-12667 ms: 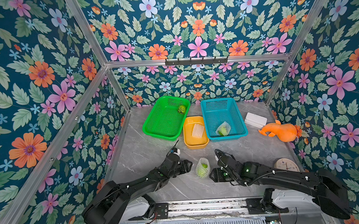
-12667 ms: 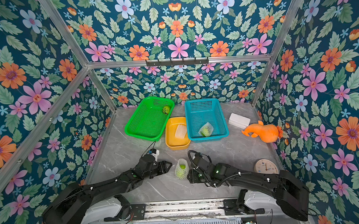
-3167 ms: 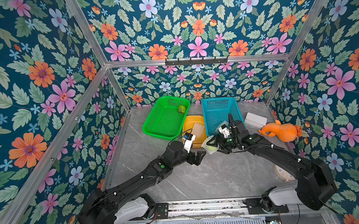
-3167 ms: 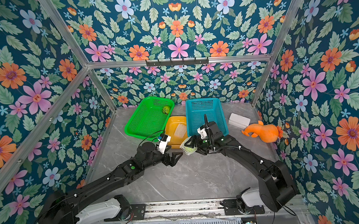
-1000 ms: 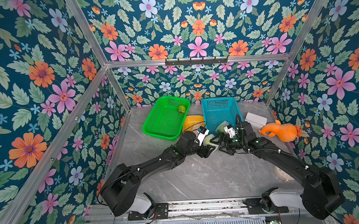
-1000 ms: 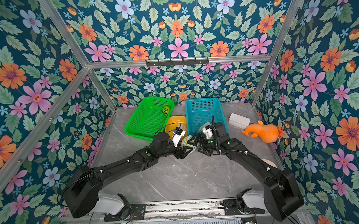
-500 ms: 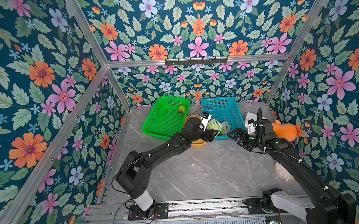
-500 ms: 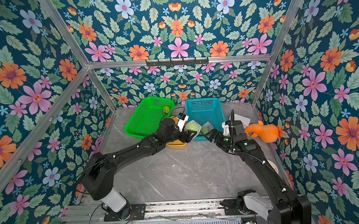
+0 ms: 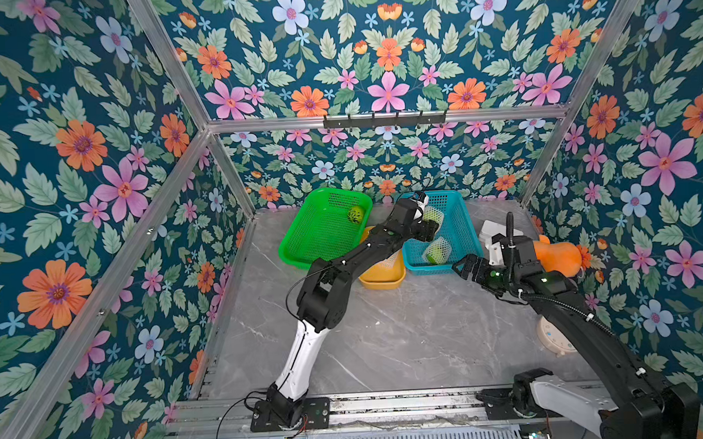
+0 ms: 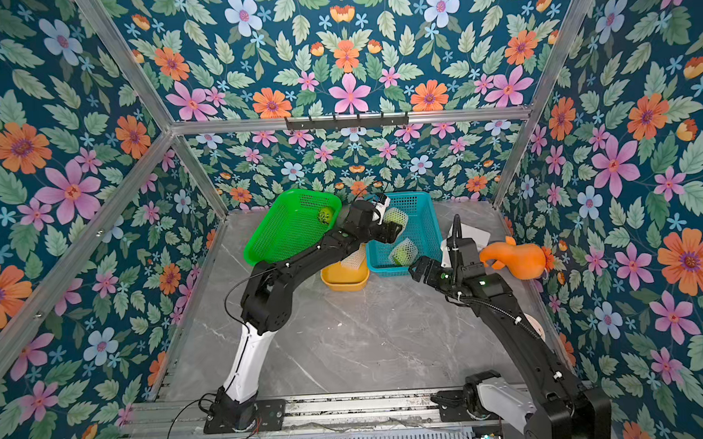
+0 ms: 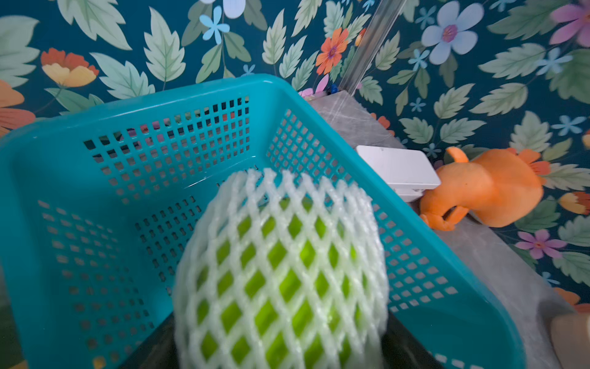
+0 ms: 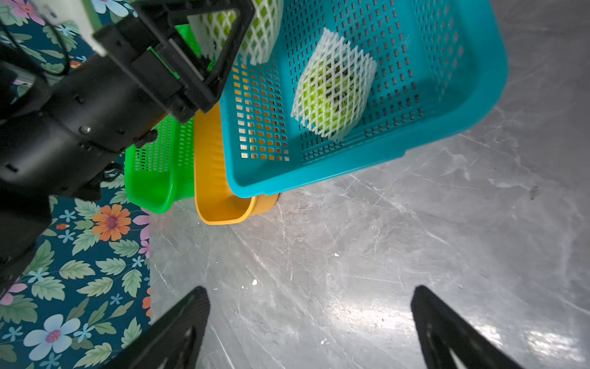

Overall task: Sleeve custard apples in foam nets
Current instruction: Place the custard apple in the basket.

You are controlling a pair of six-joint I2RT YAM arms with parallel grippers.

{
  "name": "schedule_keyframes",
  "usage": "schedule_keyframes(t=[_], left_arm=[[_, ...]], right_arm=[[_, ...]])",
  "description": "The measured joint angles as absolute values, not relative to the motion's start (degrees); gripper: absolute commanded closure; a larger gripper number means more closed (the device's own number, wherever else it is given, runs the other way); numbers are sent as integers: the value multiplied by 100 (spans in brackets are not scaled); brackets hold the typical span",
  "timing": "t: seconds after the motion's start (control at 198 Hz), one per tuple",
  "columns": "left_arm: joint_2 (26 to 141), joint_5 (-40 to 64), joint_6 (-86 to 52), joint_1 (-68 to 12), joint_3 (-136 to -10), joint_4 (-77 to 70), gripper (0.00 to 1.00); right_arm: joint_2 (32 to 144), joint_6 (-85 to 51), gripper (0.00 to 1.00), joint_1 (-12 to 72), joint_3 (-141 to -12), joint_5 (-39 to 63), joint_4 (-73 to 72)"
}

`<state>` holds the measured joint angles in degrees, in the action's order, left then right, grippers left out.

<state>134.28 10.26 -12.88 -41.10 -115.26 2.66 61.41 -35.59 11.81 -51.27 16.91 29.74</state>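
Observation:
Next, my left gripper moves down into the teal basket (image 9: 462,219) and releases the custard apple on the basket's bottom outward of the second netted one, since that patch lies clear.
My left gripper (image 9: 430,224) is shut on a custard apple sleeved in a white foam net (image 9: 433,215) (image 11: 281,274) and holds it above the teal basket (image 9: 462,219). A second netted custard apple (image 9: 437,250) (image 12: 333,92) lies inside that basket. One bare custard apple (image 9: 355,215) (image 10: 326,216) sits in the green basket (image 9: 318,234). An empty foam net (image 10: 353,258) rests in the yellow bin (image 9: 383,279), partly hidden by the left arm. My right gripper (image 9: 464,265) (image 12: 309,303) stands open and empty over the table, just in front of the teal basket's right corner.
An orange plush toy (image 9: 557,256) and a white box (image 9: 493,228) lie at the back right. A round timer (image 9: 552,336) sits by the right wall. The three containers stand side by side along the back. Floral walls close in three sides.
Both grippers were at the netted apple a second ago. The right one drew back to the right, open. The left arm carried the netted apple back and over the teal basket.

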Motion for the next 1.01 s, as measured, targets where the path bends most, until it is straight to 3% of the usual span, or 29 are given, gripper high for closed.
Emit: schedule_keyframes(t=[0.187,0.641,1.01], left_arm=[[14197,735,-1203,-4036,-12551,976,31],[14663,644,-1002,-4209,-13028,1918,31],[14805,397,-749,-4324,-13325,2139,24]], right_arm=[[6139,-3487,1,1179,-5006,1673,2906],[6425,-3481,1,1179,-4895,1785,2545],[6493,-3564,1,1179,-4836,1890,2403]])
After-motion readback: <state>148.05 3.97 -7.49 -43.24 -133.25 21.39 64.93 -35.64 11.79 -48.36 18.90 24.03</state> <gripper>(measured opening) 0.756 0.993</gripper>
